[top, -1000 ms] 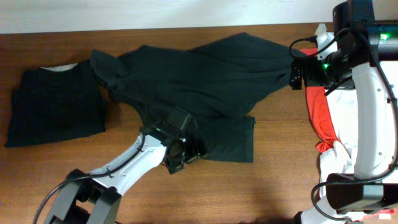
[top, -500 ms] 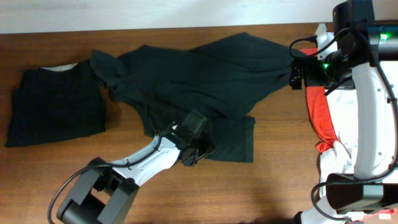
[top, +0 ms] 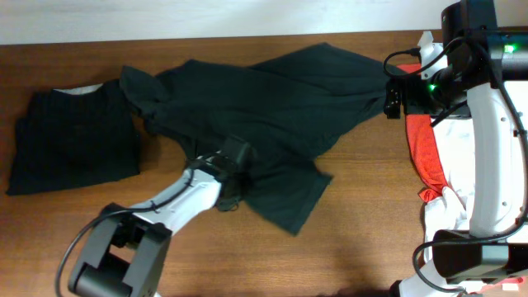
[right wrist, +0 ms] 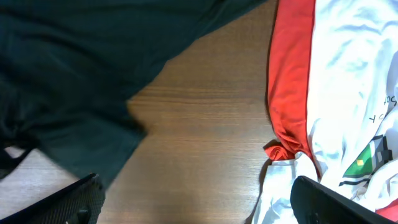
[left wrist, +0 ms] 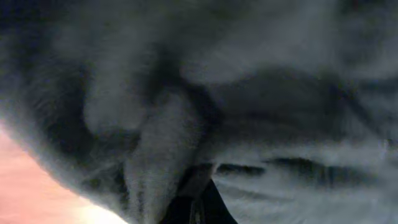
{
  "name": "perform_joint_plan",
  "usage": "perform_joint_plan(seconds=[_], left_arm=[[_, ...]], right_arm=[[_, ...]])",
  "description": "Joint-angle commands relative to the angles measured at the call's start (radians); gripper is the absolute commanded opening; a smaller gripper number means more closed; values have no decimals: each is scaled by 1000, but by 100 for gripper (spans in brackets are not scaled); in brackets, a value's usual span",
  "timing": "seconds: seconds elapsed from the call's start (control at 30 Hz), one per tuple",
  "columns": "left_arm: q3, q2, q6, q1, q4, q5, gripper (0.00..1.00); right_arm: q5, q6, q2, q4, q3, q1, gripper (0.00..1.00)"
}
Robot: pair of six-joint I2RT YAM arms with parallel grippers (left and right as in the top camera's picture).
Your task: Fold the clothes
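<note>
I need to lower my right gripper onto the corner of the black shirt beside the red shirt next and close it. Bare wood, rather than black cloth, is between my open fingers.
A large black T-shirt (top: 272,107) lies crumpled across the middle of the table. My left gripper (top: 230,195) is shut on its lower hem, where the cloth bunches. In the left wrist view dark cloth (left wrist: 249,93) fills the frame and is pinched at my closed fingertips (left wrist: 194,202). My right gripper (top: 394,96) hovers by the shirt's right corner. It is open (right wrist: 199,202), with bare wood between its fingers. A folded black shirt (top: 74,144) lies at the left. Red (top: 425,153) and white (top: 452,144) shirts lie at the right.
The wooden table (top: 371,223) shows bare in front of the black shirt. In the right wrist view the red shirt (right wrist: 289,81) and the white shirt (right wrist: 354,93) lie heaped at the right, under the right arm. A pale wall runs along the table's far edge.
My left gripper has shut on the black shirt's lower hem and drawn it left, skewing the lower flap. The right arm has not moved.
</note>
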Motion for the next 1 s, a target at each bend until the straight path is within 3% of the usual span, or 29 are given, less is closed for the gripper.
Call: perform_joint_plan(seconds=[0.0,0.23,0.4,0.67,0.77,0.87,0.97], left_arm=[[-59,-17,139,130,-167,-84,1],[-59,-297,473,442,-346,-85,1],[-59,-423,520,636,-358,-77,1],[-60,-431,528,661,-387,-58,1],[-60,-431,528,661,-394,-58,1],[-60,-431,528,661,-397,-58,1],[-60,-431,528,661,-397,-58,1]], right_arm=[[19,28,-9,0,0,-6,99],[19,110,-7,0,-18,-13,99],[14,140,-7,8,-120,-32,99],[-19,198,-7,213,-460,-31,100],[-15,224,-7,325,-589,-33,93],[-15,227,-7,509,-722,-33,79],[-13,243,-7,678,-846,-39,73]])
